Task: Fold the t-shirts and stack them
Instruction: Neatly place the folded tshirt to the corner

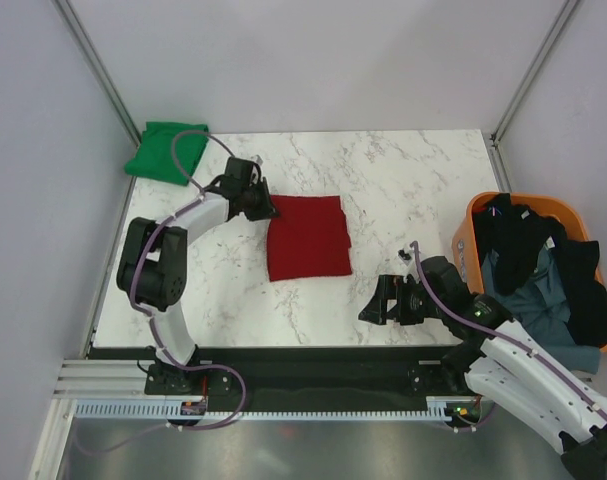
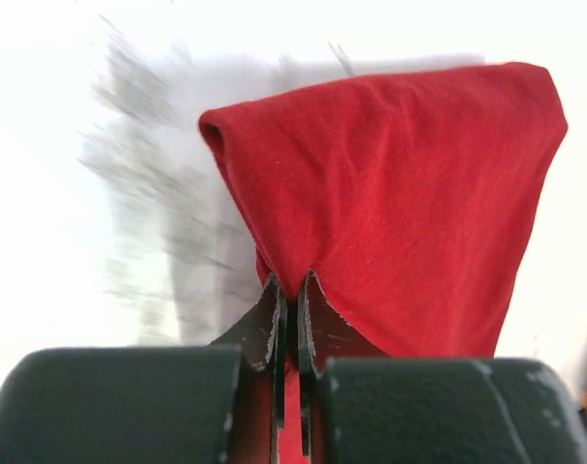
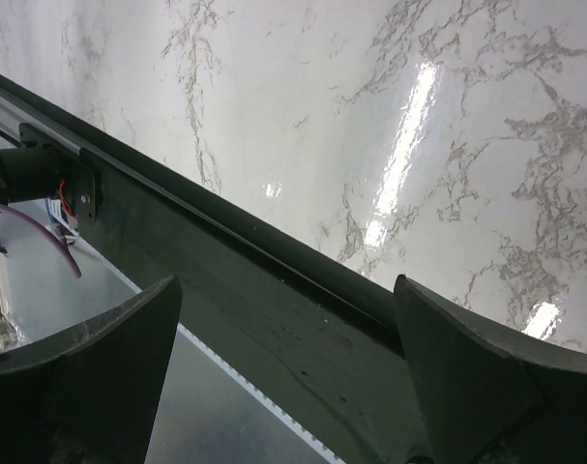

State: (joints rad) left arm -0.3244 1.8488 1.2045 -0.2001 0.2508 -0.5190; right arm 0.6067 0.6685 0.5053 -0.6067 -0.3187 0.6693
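Note:
My left gripper carries the red t-shirt outward and to its left in the top view onto the folded green t-shirt (image 1: 161, 152) next and releases it.
The dark red t-shirt (image 1: 308, 238) lies folded in a square at the middle of the marble table. My left gripper (image 1: 267, 211) is shut on its upper left corner; in the left wrist view the gripper (image 2: 291, 286) pinches a fold of the red t-shirt (image 2: 409, 193). The bright green t-shirt (image 1: 165, 152) lies folded at the far left corner. Black and grey-blue garments (image 1: 538, 270) fill the orange basket. My right gripper (image 1: 378, 303) hangs open and empty over the near edge of the table; in the right wrist view the gripper (image 3: 283, 324) has its jaws wide apart.
The orange plastic basket (image 1: 480, 213) stands at the right edge of the table. A black rail (image 3: 235, 290) runs along the near edge, below my right gripper. Grey walls close in the table at left, back and right.

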